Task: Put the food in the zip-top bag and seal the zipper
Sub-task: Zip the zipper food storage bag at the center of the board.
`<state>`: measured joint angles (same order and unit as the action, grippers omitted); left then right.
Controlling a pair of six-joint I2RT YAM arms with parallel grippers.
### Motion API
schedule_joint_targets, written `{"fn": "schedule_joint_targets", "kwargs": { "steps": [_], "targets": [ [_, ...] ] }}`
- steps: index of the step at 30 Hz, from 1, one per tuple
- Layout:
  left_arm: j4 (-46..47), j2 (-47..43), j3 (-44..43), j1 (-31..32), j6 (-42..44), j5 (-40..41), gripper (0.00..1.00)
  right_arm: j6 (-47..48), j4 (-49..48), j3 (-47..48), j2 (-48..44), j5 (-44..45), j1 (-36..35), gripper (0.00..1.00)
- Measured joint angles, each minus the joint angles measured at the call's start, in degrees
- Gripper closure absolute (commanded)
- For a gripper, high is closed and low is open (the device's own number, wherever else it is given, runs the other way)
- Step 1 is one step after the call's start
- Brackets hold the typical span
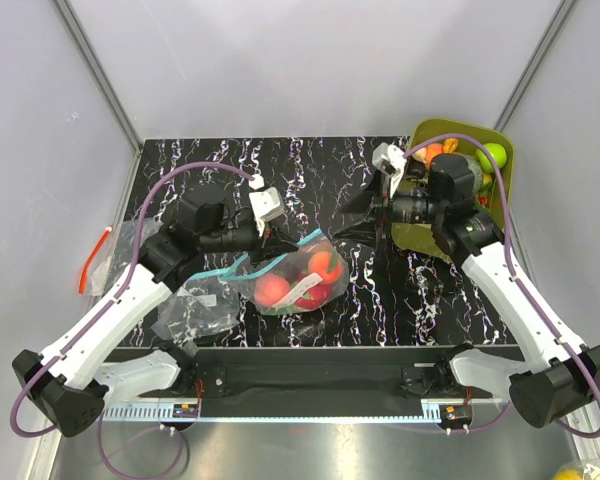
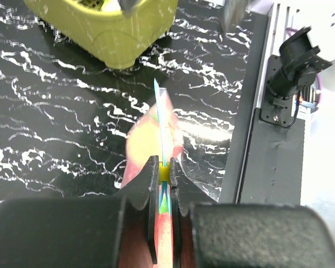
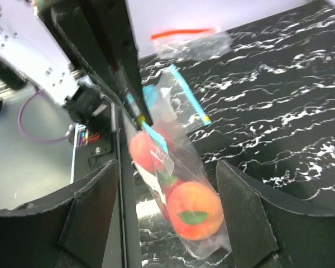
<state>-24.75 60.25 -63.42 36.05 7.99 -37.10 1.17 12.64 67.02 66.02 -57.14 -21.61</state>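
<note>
My left gripper will move outward and release the bag on bare tabletop [image 1: 327, 187] [image 2: 61, 81] beside the tub, since that spot lies outward and to its right in the top view.
The zip-top bag [image 1: 295, 275] lies at the table's middle front with red and orange toy food [image 1: 325, 265] inside. Its blue-green zipper [image 1: 305, 243] runs along the top edge. My left gripper [image 1: 257, 243] is shut on the zipper; in the left wrist view the pads [image 2: 151, 178] pinch the strip [image 2: 161, 128] at a small yellow piece. My right gripper [image 1: 360, 215] is open and empty, to the right of the bag. In the right wrist view the bag [image 3: 178, 184] with an orange fruit [image 3: 194, 209] shows between the open fingers [image 3: 95, 218].
An olive-green tub [image 1: 500, 190] with more toy food stands at the back right, also in the left wrist view [image 2: 100, 28]. A crumpled clear bag [image 1: 195, 310] lies front left. A clear bag with an orange-red strip [image 1: 95, 258] lies at the left edge, also in the right wrist view [image 3: 184, 34].
</note>
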Motion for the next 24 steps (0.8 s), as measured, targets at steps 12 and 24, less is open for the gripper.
{"fn": "schedule_joint_targets", "kwargs": {
  "steps": [12,24],
  "targets": [
    [-3.9,3.6,-10.0,0.0,1.6,-2.8,1.00,9.7,8.3,5.0,4.5,-0.9,-6.1,0.23],
    [-6.2,6.6,-12.2,0.0,2.5,-4.4,1.00,11.3,9.7,10.2,8.3,-0.8,-8.8,0.57]
  ]
}}
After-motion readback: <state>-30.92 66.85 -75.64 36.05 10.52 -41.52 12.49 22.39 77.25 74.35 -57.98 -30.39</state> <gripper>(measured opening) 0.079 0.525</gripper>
